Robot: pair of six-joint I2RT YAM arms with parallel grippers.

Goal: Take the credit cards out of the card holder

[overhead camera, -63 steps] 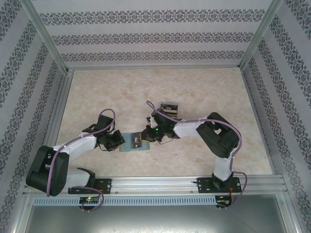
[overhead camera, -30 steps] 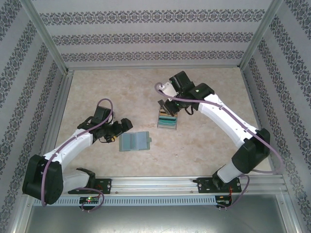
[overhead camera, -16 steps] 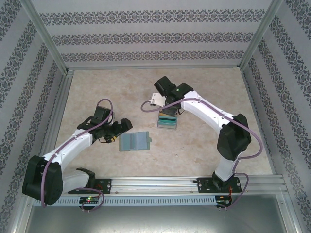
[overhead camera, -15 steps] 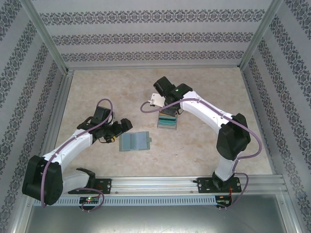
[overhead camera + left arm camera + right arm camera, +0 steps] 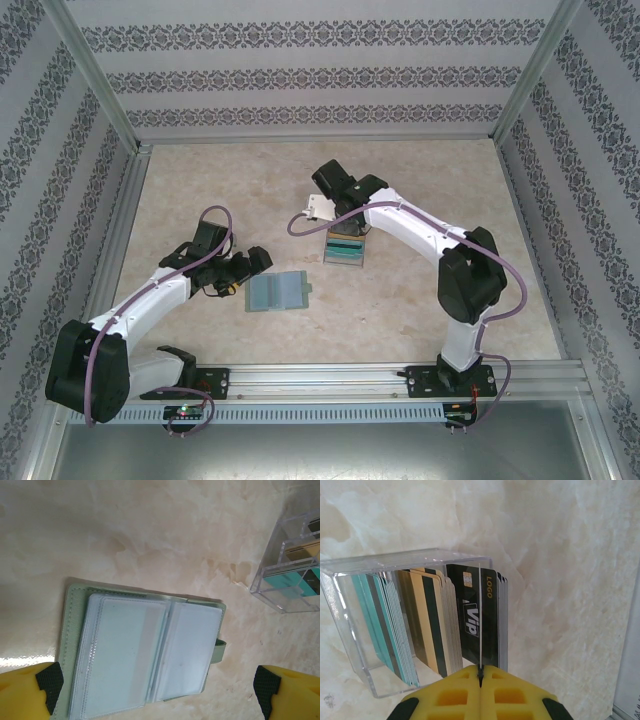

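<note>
The thin card in my right gripper goes down to the black cards' section below the gripper next. My right gripper then releases it there, since it already hangs upright like the black ones.
The card holder lies open and flat on the table, a pale grey-green wallet whose clear sleeves look empty; from above, the card holder sits left of centre. My left gripper hovers open over it, one yellow fingertip on each side and apart from it. My right gripper is shut on a thin card seen edge-on, held upright over a clear box. Teal, tan-gold and black credit cards stand in that box.
The clear box stands on the marble tabletop right of the card holder, under my right wrist. Patterned walls with metal posts enclose the table on three sides. A metal rail carries both arm bases at the near edge.
My right gripper left the card holder and moved to the clear box, then its elbow drew back in. My left gripper rose over the holder. The holder has not moved.
</note>
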